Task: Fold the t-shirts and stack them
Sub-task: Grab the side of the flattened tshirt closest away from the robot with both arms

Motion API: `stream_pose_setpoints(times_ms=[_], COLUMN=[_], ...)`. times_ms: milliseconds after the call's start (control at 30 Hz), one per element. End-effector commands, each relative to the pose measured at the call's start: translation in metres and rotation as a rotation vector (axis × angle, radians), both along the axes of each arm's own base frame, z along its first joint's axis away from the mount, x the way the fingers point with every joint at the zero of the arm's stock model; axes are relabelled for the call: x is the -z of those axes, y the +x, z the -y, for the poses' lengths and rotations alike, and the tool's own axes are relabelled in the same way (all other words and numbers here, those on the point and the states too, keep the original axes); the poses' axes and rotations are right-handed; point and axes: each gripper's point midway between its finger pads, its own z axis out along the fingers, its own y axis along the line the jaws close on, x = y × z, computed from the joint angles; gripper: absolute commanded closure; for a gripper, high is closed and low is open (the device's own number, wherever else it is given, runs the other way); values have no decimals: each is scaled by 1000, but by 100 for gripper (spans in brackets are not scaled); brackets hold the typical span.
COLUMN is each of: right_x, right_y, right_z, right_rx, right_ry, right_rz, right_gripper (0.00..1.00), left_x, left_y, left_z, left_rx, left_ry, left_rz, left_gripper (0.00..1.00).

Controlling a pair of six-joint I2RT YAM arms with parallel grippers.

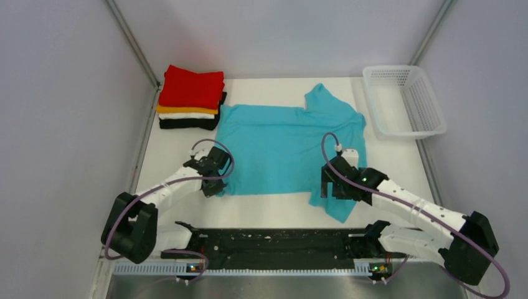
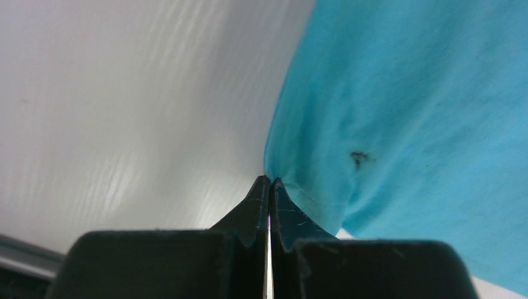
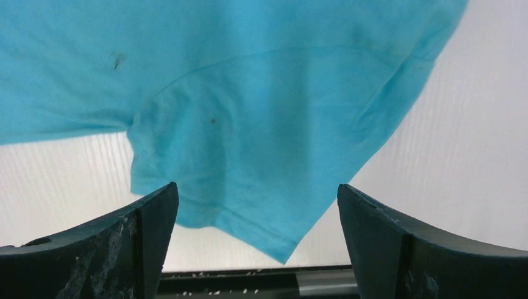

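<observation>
My right gripper needs to move back toward the black bar first. Then it should lower its open fingers around the pointed tip of the t-shirt's near sleeve.
A turquoise t-shirt (image 1: 283, 146) lies spread flat in the middle of the table, one sleeve pointing to the near right. My left gripper (image 1: 219, 182) sits at its near-left corner. In the left wrist view the jaws (image 2: 269, 182) are shut, and the edge of the turquoise t-shirt (image 2: 398, 112) puckers right at their tips. My right gripper (image 1: 325, 187) hovers over the near sleeve. It stands wide open in the right wrist view (image 3: 257, 202), with the sleeve (image 3: 249, 162) lying flat between the fingers (image 3: 152, 215). Folded red (image 1: 192, 87), orange, white and black t-shirts form a stack at the back left.
A white mesh basket (image 1: 429, 109) stands at the back right. Grey walls close in the table on the left, right and back. A black rail (image 1: 274, 240) runs between the arm bases along the near edge.
</observation>
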Motion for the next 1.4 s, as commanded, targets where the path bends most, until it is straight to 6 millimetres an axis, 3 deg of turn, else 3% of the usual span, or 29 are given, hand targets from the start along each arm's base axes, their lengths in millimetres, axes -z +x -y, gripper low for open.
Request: stream_pose_setpoints(times_ms=[0,100,233,433,700,900,933,1000,1033,1367], right_x=[8,22,37,50,72,82,82,78,74,37], right_y=[-28,-54,-78,-78,-78,-90,-91,-91,-92,-136], right_z=[-22,-27,-9,-4,-6,-4,-4,-7,-8,-9], right_rx=[-17,-3,81,161,168,157,151,137,132,66], right_ry=[9,1,-27,17,47,64,68,88,99,209], right_rz=[-117,-193,-254,-220,-273,-325,-327,-324,-326,-455], right_gripper=[4,5,7,15,36,54,63,93,100,100], left_x=[-13,-18,-23,-33,-41,-44,-44,-44,-44,-45], left_y=[-22,-26,-27,-25,-20,-17,-17,-18,-19,-48], left_z=[-22,-21,-23,-37,-49,-50,-49,-49,-49,-50], left_rx=[-35,-38,-70,-141,-177,-188,-189,-192,-194,-269], left_ry=[61,28,18,59,123,125,121,114,111,27], left_rz=[10,42,66,131,145,156,159,158,156,149], left_gripper=[100,100,100,100,100,100,100,100,100,100])
